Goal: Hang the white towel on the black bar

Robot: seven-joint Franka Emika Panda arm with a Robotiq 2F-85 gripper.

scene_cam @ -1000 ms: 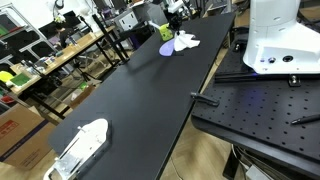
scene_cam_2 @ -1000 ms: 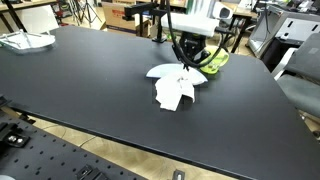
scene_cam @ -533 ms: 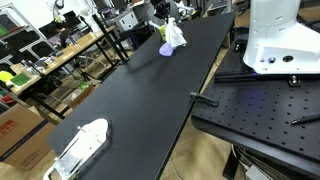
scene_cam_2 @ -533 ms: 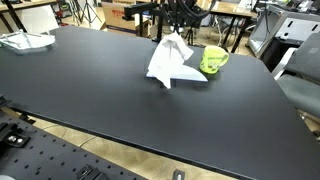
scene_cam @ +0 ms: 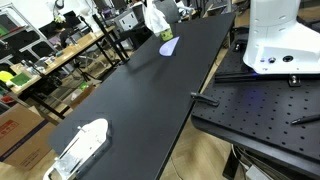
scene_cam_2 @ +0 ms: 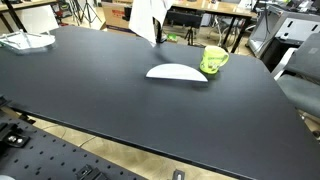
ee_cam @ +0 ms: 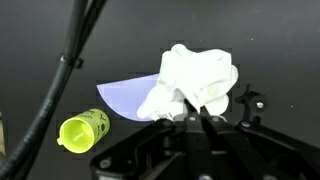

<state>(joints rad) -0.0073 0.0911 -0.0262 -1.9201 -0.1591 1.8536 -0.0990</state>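
Observation:
The white towel hangs beside the black stand. So next, my gripper moves outward and toward the right in the wrist view, over the stand, and releases.
The white towel (ee_cam: 195,78) hangs bunched from my gripper (ee_cam: 190,118), whose fingers are shut on it in the wrist view. In both exterior views the towel (scene_cam: 157,17) (scene_cam_2: 145,20) dangles high above the far end of the black table, and the gripper is at or past the top edge. Part of a black stand (scene_cam_2: 159,33) shows just beside the towel; its bar is partly hidden. Below lie a lilac plate (scene_cam_2: 177,72) (scene_cam: 167,47) (ee_cam: 128,98) and a green cup (scene_cam_2: 214,60) (ee_cam: 83,130).
A white object (scene_cam: 80,146) (scene_cam_2: 25,41) lies at the other end of the black table (scene_cam_2: 120,110). The white robot base (scene_cam: 275,35) stands on a perforated board beside it. Cluttered benches (scene_cam: 40,60) run along the far side.
The gripper has lifted the towel off the lilac plate, raising it and carrying it toward the table's far edge. The plate is now bare.

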